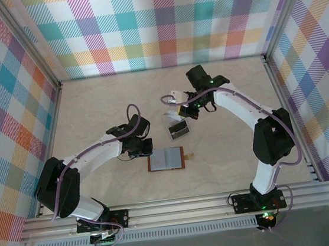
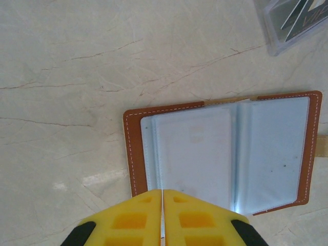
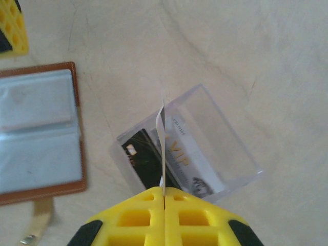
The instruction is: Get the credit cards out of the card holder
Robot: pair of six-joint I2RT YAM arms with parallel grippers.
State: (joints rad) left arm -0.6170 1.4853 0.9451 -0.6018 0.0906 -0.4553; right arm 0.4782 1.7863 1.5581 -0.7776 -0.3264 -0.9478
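Note:
Other cards already lie inside the clear plastic tray by the VIP card (image 1: 177, 122) (image 3: 187, 154). My right gripper should lower the upright credit card into that tray and let it go there.
The brown card holder (image 1: 166, 158) lies open on the table, its greyish clear sleeves (image 2: 205, 154) facing up. My left gripper (image 2: 162, 192) is shut, its yellow tips over the near edge of the left sleeve. My right gripper (image 3: 164, 190) is shut on a thin whitish credit card (image 3: 163, 138), seen edge-on and held upright above a clear plastic tray (image 3: 233, 138). In that tray lie a dark card (image 3: 146, 159) and a whitish VIP card (image 3: 187, 154). From above, the right gripper (image 1: 181, 106) hovers just beyond the tray (image 1: 178, 129), and the left gripper (image 1: 140, 148) sits at the holder's left.
The holder's snap tab (image 3: 38, 220) sticks out toward the right arm's side. Checked walls and metal frame rails (image 1: 174, 208) enclose the marble-look tabletop (image 1: 228, 110). One yellow finger of the left gripper (image 3: 13, 31) shows at the right wrist view's top left corner.

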